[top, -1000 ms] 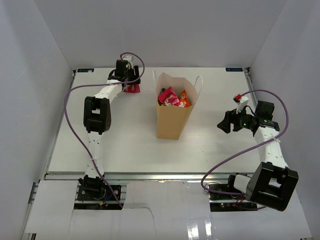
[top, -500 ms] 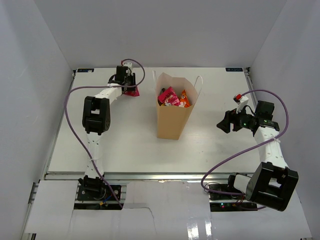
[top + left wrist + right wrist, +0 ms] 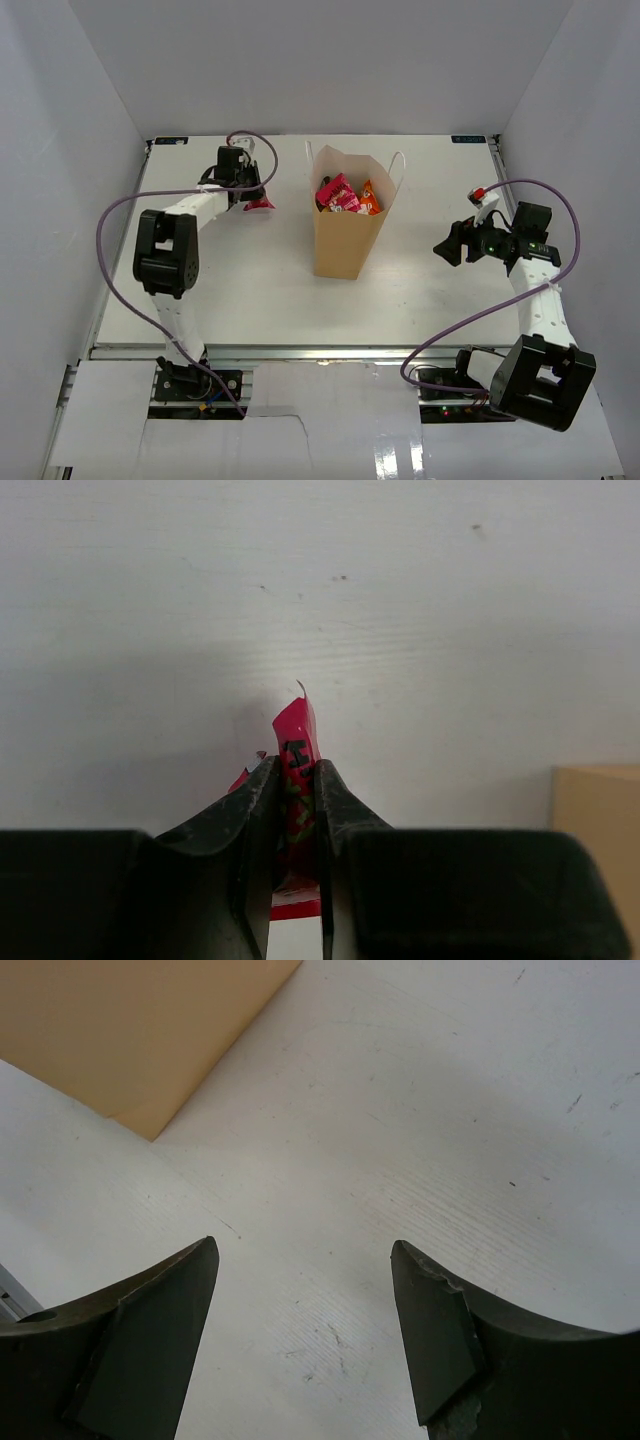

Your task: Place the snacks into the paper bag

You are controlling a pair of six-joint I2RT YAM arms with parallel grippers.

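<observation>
Next, the left gripper rises over the bag's open top (image 3: 346, 190) to release the packet (image 3: 260, 203), as the bag's opening is higher and to its right in the top view.
A red snack packet (image 3: 296, 750) with black lettering stands on edge between the fingers of my left gripper (image 3: 296, 780), which is shut on it. From above, that packet (image 3: 260, 203) sits at the back left of the table under my left gripper (image 3: 250, 190). The tan paper bag (image 3: 345, 235) stands upright in the middle, with pink (image 3: 338, 195) and orange (image 3: 370, 198) snacks showing in its open top. My right gripper (image 3: 447, 243) hovers to the right of the bag, open and empty; its wrist view shows open fingers (image 3: 150, 1330) over bare table and a corner of the bag (image 3: 140, 1030).
White walls enclose the table on three sides. A purple cable (image 3: 120, 215) loops out from the left arm, and another (image 3: 480, 310) trails from the right arm. The bag's thin handle (image 3: 399, 165) sticks up at its right side.
My left gripper has closed onto the red packet and shifted slightly toward me and left; the left arm's elbow swung outward to the left. The right arm has hardly moved.
</observation>
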